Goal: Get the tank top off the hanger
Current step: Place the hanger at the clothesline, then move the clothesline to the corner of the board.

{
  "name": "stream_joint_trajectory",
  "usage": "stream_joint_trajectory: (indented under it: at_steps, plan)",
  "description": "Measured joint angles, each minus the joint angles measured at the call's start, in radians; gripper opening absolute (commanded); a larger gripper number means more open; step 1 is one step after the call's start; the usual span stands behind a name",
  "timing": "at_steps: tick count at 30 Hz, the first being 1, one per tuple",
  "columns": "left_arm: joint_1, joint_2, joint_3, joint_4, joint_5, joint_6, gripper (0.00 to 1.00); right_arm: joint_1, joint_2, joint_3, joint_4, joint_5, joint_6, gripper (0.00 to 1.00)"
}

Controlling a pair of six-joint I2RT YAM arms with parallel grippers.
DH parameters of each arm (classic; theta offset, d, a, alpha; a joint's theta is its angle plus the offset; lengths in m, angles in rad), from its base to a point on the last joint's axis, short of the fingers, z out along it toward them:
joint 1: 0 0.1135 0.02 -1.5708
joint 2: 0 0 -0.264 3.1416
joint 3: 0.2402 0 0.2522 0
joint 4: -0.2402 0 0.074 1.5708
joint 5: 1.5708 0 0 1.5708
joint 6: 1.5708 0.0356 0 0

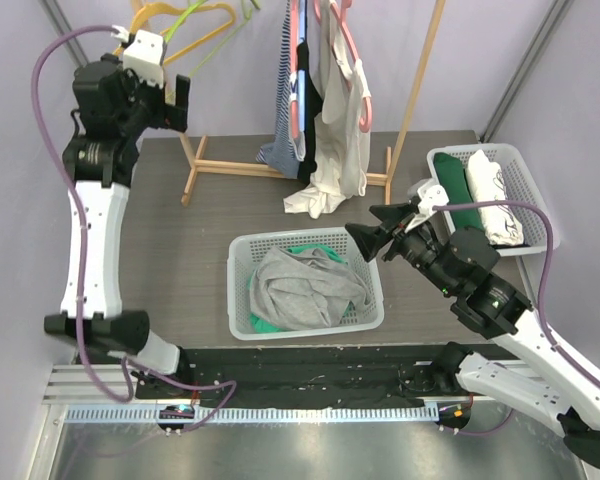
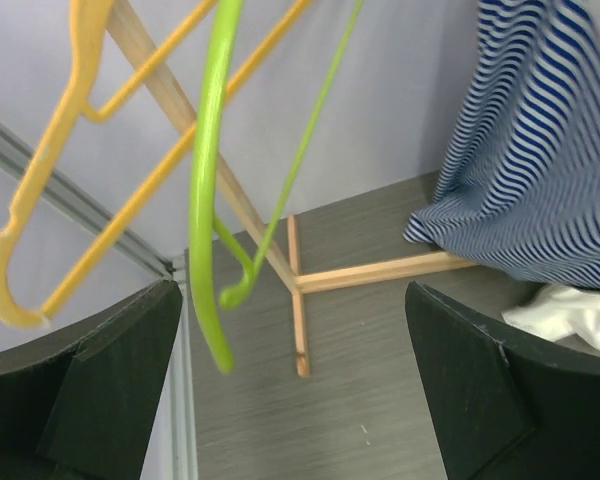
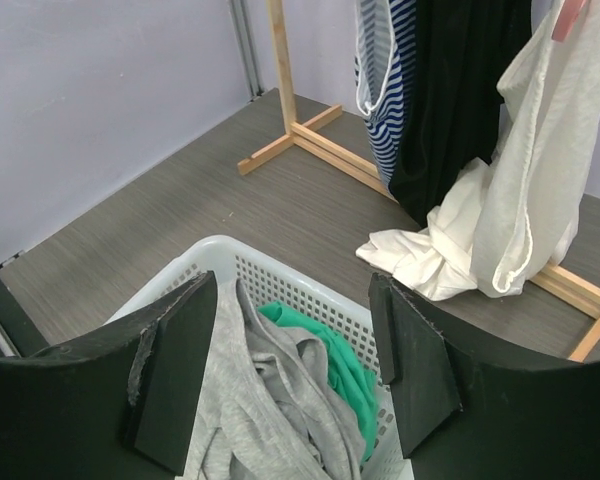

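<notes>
Next, my left gripper goes down beneath the bare hangers, then outward onto the rack's wooden upright. That post's lower part lies below and outward of it.
A white tank top (image 1: 340, 120) hangs from a pink hanger (image 1: 355, 45) on the wooden rack, its lower end bunched on the table (image 3: 430, 250). In the right wrist view the same tank top (image 3: 525, 180) sits at the far right, ahead of the fingers. My right gripper (image 1: 378, 228) (image 3: 292, 370) is open over the right rim of the middle basket, with nothing between its fingers. My left gripper (image 1: 178, 105) (image 2: 295, 380) is open and held high at the rack's left end. It stands just short of a bare green hanger (image 2: 208, 200) and grips nothing.
A bare yellow hanger (image 2: 50, 200) hangs beside the green one. A blue-striped garment (image 1: 285, 110) and a black one (image 3: 460, 100) hang left of the tank top. The white basket (image 1: 242, 290) holds grey and green clothes. Another basket (image 1: 525, 170) at the right holds folded items. The rack's foot (image 1: 250, 168) crosses the table.
</notes>
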Motion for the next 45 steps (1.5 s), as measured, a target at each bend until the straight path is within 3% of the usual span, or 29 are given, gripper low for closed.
stream_joint_trajectory:
  at_steps: [9, 14, 22, 32, 40, 45]
  plan:
    - [-0.046, -0.37, -0.469, 0.011, 0.106, -0.034, 1.0, 0.0, 0.125, 0.072, 0.003, 0.048, 0.034, 0.74]
    - [-0.046, -0.365, -0.666, 0.031, 0.071, -0.031, 1.0, 0.0, 0.176, 0.107, 0.024, 0.051, 0.057, 0.74]
    - [0.058, -0.306, -1.057, 0.258, 0.037, -0.086, 1.0, 0.0, 0.192, 0.122, 0.042, 0.074, 0.079, 0.73]
    - [0.214, 0.115, -0.968, 0.759, 0.078, -0.191, 1.0, 0.0, 0.193, 0.132, 0.056, 0.151, 0.031, 0.72]
    - [0.271, 0.34, -0.939, 1.256, 0.148, -0.411, 0.94, 0.004, 0.212, 0.137, 0.071, 0.206, 0.01, 0.71]
    - [0.28, 0.402, -0.899, 1.397, 0.182, -0.519, 0.91, 0.008, 0.221, 0.152, 0.06, 0.222, 0.011, 0.71]
